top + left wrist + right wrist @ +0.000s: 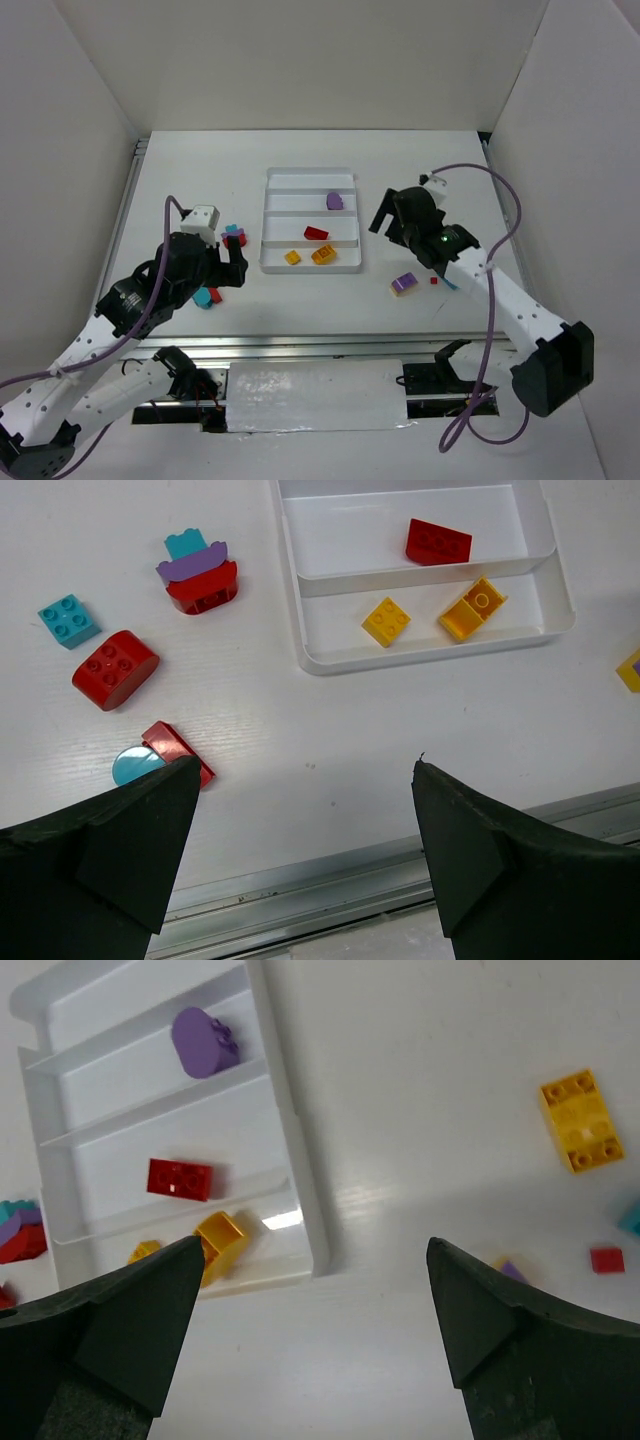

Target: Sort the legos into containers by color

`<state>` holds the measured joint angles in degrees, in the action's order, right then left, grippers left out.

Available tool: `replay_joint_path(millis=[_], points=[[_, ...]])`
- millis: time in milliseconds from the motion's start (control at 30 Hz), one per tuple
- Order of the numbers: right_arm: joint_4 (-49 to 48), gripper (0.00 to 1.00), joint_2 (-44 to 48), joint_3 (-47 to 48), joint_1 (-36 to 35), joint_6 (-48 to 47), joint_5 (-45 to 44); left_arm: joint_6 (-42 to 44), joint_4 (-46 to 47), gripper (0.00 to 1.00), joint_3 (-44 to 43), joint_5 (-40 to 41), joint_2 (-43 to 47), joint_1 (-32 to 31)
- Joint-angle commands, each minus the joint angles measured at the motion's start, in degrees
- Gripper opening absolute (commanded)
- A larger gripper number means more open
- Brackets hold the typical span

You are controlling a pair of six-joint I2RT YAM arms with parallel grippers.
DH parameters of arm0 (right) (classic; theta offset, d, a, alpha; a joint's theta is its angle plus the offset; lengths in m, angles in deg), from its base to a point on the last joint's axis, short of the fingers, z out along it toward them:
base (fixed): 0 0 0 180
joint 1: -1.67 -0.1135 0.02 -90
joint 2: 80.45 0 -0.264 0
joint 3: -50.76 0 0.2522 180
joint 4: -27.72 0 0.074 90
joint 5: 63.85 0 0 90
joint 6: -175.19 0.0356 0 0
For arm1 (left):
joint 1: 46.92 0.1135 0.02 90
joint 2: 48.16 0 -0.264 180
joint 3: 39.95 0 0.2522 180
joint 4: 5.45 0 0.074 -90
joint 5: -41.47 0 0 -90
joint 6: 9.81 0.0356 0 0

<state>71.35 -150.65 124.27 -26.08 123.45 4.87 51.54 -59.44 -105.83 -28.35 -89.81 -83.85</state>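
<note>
The purple part of the purple-yellow lego [404, 281] [512, 1271] lies nearer than my fingers, outside the tray, so my right gripper moves back and down onto it next.
The white tray [310, 263] has four long compartments. A purple lego [335, 200] lies in the second from the far side, a red lego [317, 233] in the third, and two yellow legos [292, 257] [323, 255] in the nearest. My left gripper [232, 262] is open and empty above loose red and teal legos [115, 669] [68, 620] and a red-purple-teal stack [198, 575]. My right gripper [392, 225] is open and empty above the table, just right of the tray's near corner [318, 1255]. A purple-yellow lego [404, 284] lies nearer than it.
A yellow lego [580, 1120], a tiny red piece [607, 1260] and a teal lego [632, 1218] lie right of the tray. A red flat piece on a teal disc [165, 760] lies by my left finger. The table's metal front rail [350, 900] runs close below.
</note>
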Motion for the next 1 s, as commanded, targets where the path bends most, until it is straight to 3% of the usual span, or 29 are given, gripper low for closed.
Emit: replay_joint_path(millis=[0,67,233,667,733,867,967], points=[[4.6,1.00,5.1,-8.5,0.2,7.2,-1.8,0.8,1.8,0.99,0.2,-1.2,0.0,0.5],[6.6,1.00,7.9,-12.6,0.3,12.9,-3.8,0.8,2.0,1.00,0.4,-1.4,0.7,0.5],[3.1,1.00,8.3,-19.6,0.2,16.8,-2.5,0.4,1.9,1.00,0.7,-1.3,2.0,0.4],[-1.7,0.92,-1.6,-22.4,0.8,19.8,-1.8,0.7,2.1,1.00,0.8,-1.5,2.7,0.1],[-1.9,0.87,-0.8,-23.0,1.3,19.9,-2.1,0.7,2.2,1.00,0.8,-1.4,3.1,0.1],[-3.6,0.59,0.8,-24.8,4.3,19.0,0.9,0.5,2.1,0.99,0.9,-1.3,3.4,0.0],[-5.3,0.48,1.6,-26.1,6.9,17.3,4.5,0.5,2.0,0.99,0.9,-1.3,3.5,0.1]])
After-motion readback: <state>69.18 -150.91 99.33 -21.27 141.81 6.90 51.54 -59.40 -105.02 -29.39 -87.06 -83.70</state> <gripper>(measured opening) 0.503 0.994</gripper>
